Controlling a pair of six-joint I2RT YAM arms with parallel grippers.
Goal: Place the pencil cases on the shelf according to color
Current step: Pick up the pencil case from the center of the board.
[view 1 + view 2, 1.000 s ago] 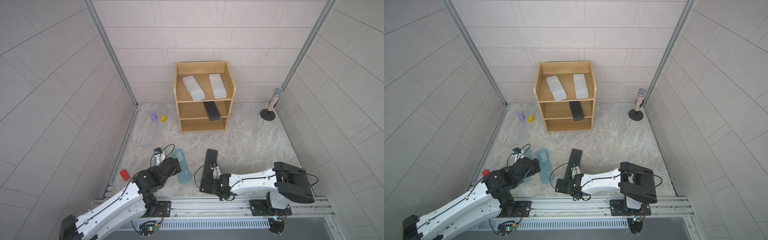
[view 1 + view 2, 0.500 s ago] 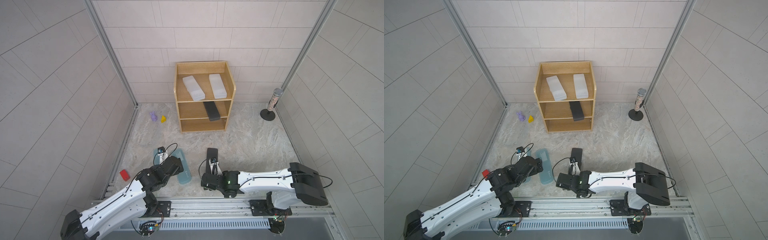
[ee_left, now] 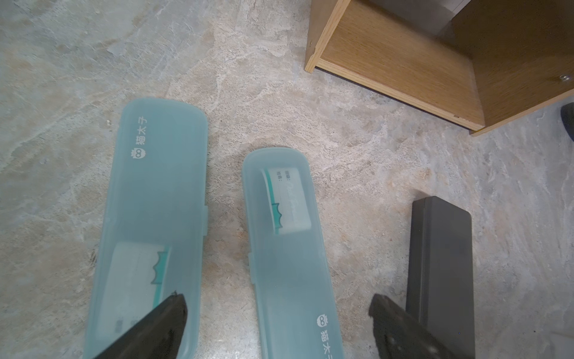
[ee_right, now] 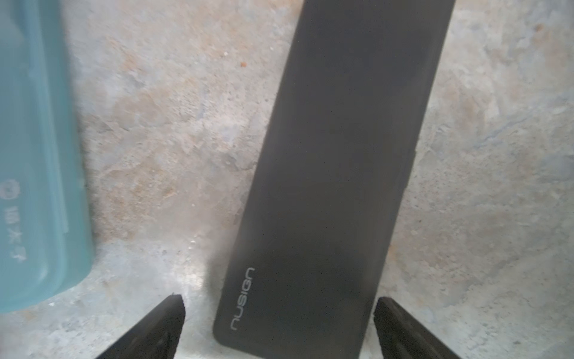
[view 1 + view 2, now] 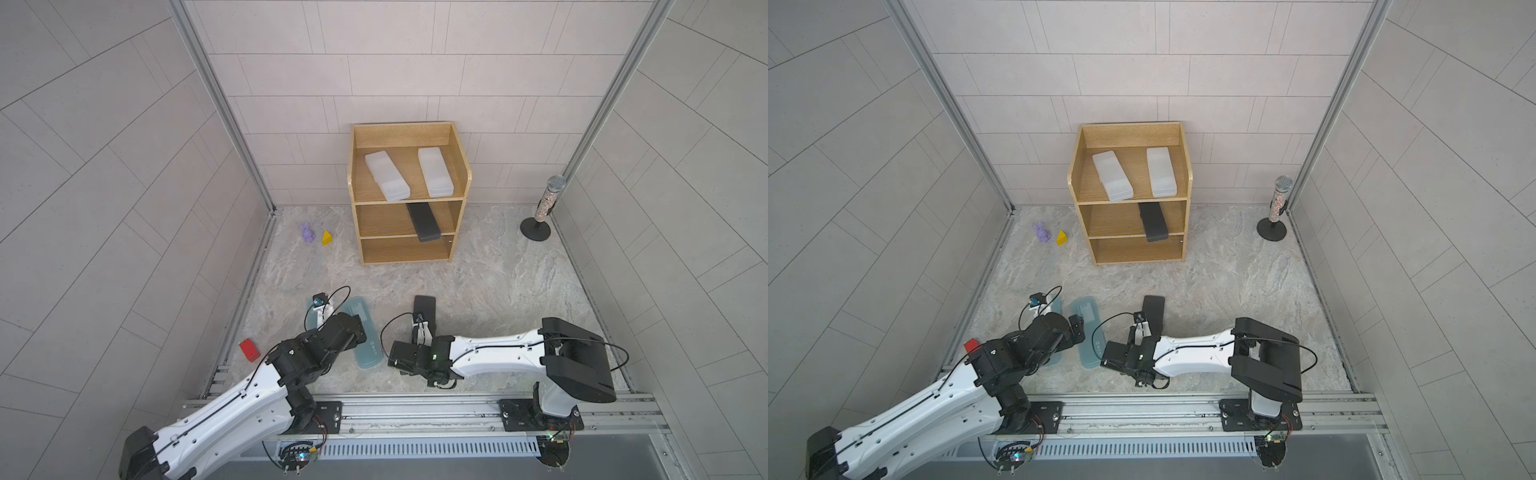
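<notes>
The near end (image 4: 302, 314) of the black case on the table is already between the open fingers. My right gripper should go down around that end next and close on the long sides of the case.
The oak shelf (image 5: 455, 226) stands at the back wall. Two white pencil cases (image 5: 387, 176) (image 5: 435, 171) lie on its top tier, and a black one (image 5: 423, 221) lies on the middle tier. On the table lie two teal cases (image 3: 155, 199) (image 3: 289, 248) and a black case (image 4: 341, 155). My left gripper (image 3: 277, 303) is open above the near end of the right teal case (image 5: 365, 338). My right gripper (image 4: 278, 304) is open, its fingers on either side of the table black case's (image 5: 424, 307) near end without touching it.
A red block (image 5: 249, 349) sits by the left wall. A purple figure (image 5: 306, 232) and a yellow wedge (image 5: 327, 237) lie left of the shelf. A glittery microphone on a stand (image 5: 540, 216) is in the back right corner. The shelf's bottom tier (image 5: 405, 249) holds nothing.
The right wrist has shifted over the near end of the black case on the table while the arm's shoulder swung. The left gripper has edged slightly forward over the teal cases. The black case on the table has turned slightly; no other case has moved.
</notes>
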